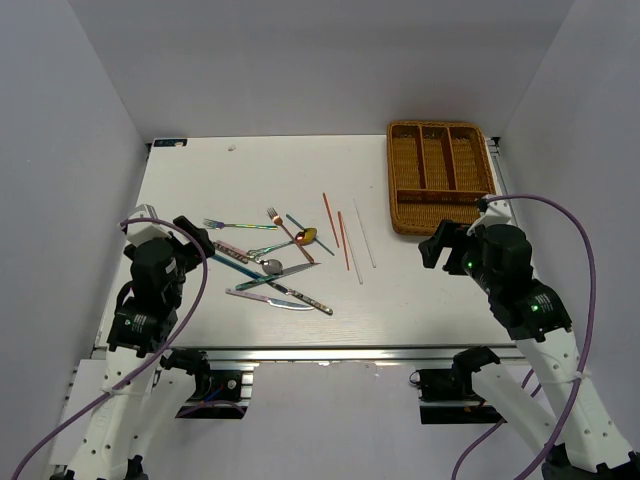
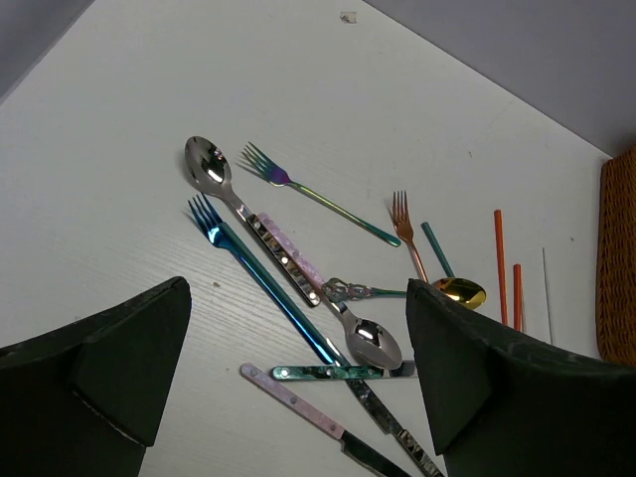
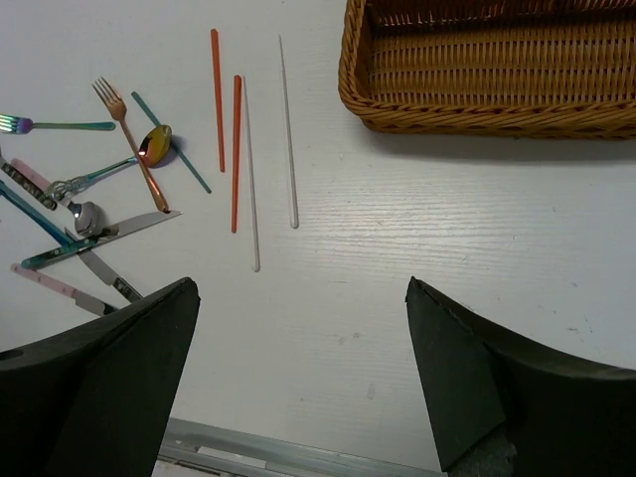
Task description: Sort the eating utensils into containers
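Observation:
My right gripper crosses to the white chopstick nearest the tray, clear below and left in the top view, and lowers onto the chopstick's middle next.
The eating utensils lie in a loose pile on the white table, left of centre: a silver spoon, an iridescent fork, a blue fork, a copper fork, a gold spoon and knives. Red chopsticks and white chopsticks lie apart to the right of the pile. The wicker tray stands empty at the back right. My left gripper is open and empty above the pile's left side. My right gripper is open and empty over bare table, near the tray's front edge.
The table's metal front rail runs well in front of my right gripper. Grey walls enclose the table on three sides. A small white speck lies at the far side of the table.

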`<state>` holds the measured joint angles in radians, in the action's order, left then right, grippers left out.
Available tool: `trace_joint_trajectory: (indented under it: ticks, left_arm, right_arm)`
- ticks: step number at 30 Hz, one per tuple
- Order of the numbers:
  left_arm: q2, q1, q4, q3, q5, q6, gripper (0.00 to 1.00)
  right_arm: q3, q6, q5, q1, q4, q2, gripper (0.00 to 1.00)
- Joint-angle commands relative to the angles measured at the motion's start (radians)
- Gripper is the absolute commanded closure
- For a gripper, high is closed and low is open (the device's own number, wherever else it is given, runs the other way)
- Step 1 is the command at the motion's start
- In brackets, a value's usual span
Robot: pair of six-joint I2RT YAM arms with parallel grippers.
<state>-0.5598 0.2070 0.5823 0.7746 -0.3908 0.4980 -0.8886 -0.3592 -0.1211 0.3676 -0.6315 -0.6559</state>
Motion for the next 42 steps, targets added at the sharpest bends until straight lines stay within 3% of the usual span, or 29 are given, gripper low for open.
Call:
trace_joint_trajectory:
  ticks: [1, 8, 13, 16, 21, 22, 29, 32, 38, 42]
  left_arm:
    - [0.001, 0.000, -0.016, -0.006, 0.013, 0.005, 0.02]
    - [-0.002, 0.000, -0.015, -0.006, 0.018, 0.004, 0.02]
    - [0.004, 0.000, -0.019, -0.011, 0.020, 0.004, 0.02]
    - [-0.009, 0.000, -0.021, -0.012, 0.030, 0.002, 0.02]
    - [-0.038, -0.001, -0.016, -0.006, 0.035, -0.001, 0.02]
    - [-0.041, 0.000, -0.015, -0.006, 0.035, -0.001, 0.02]
    - [-0.040, 0.002, -0.022, -0.011, 0.046, -0.004, 0.02]
    - [-0.054, 0.000, -0.019, -0.008, 0.049, -0.006, 0.02]
    - [-0.074, 0.002, -0.026, -0.008, 0.070, -0.012, 0.02]
    - [-0.083, 0.000, -0.027, -0.008, 0.076, -0.013, 0.02]
  right_arm:
    - [-0.033, 0.000, -0.014, 0.001, 0.024, 0.004, 0.11]
    - [-0.015, 0.009, 0.208, 0.001, 0.137, -0.031, 0.11]
    - [-0.030, -0.007, 0.271, 0.001, 0.199, -0.125, 0.11]
    - [-0.074, 0.006, 0.249, 0.002, 0.224, -0.265, 0.11]
    - [-0.283, 0.092, 0.134, 0.053, 0.130, -0.726, 0.11]
    - [-0.353, 0.104, 0.120, 0.083, 0.098, -0.831, 0.14]
    - [-0.602, 0.161, 0.014, 0.143, 0.063, -1.178, 0.46]
    - [-0.644, 0.174, -0.021, 0.160, 0.049, -1.272, 0.50]
    - [-0.587, 0.170, -0.046, 0.168, 0.105, -1.327, 0.52]
    - [-0.559, 0.175, -0.014, 0.169, 0.121, -1.360, 0.58]
